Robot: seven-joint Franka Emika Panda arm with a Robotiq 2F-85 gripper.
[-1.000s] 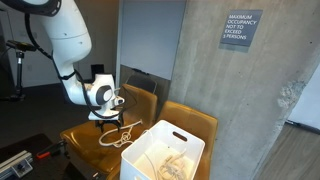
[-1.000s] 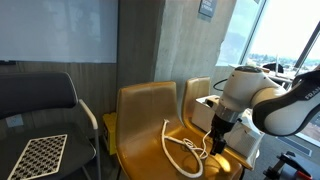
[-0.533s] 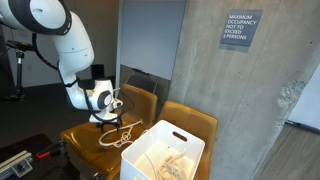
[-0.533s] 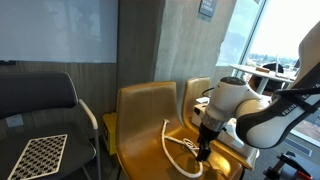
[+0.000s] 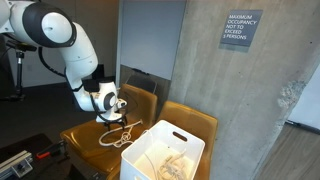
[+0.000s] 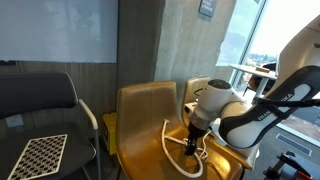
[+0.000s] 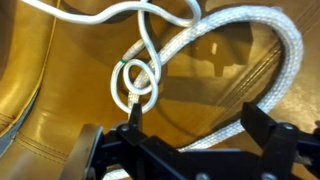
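Observation:
I should first move my gripper to the left in the wrist view and then lower it, so my open fingers get over the small rope loop (image 7: 140,78).
A white rope (image 7: 232,32) lies in loops on the mustard-yellow leather seat (image 7: 60,100) of a chair (image 6: 150,105). In the wrist view my gripper (image 7: 196,118) hangs open just above the seat, its two black fingers wide apart with nothing between them. The left fingertip (image 7: 134,112) sits right beside a small loop where the rope crosses itself (image 7: 138,85); a thick strand runs under the right finger. In both exterior views the gripper (image 5: 113,118) (image 6: 190,148) points down over the rope (image 5: 118,136) (image 6: 178,148) on the seat.
A white plastic bin (image 5: 165,152) holding more pale rope stands on the neighbouring yellow chair (image 5: 192,120), close to my arm. A dark chair with a checkered board (image 6: 40,152) stands beside it. A concrete wall (image 5: 240,90) rises behind the chairs.
My arm has swung over the seat and lowered, bringing the open gripper down close to the rope. The rope has not moved.

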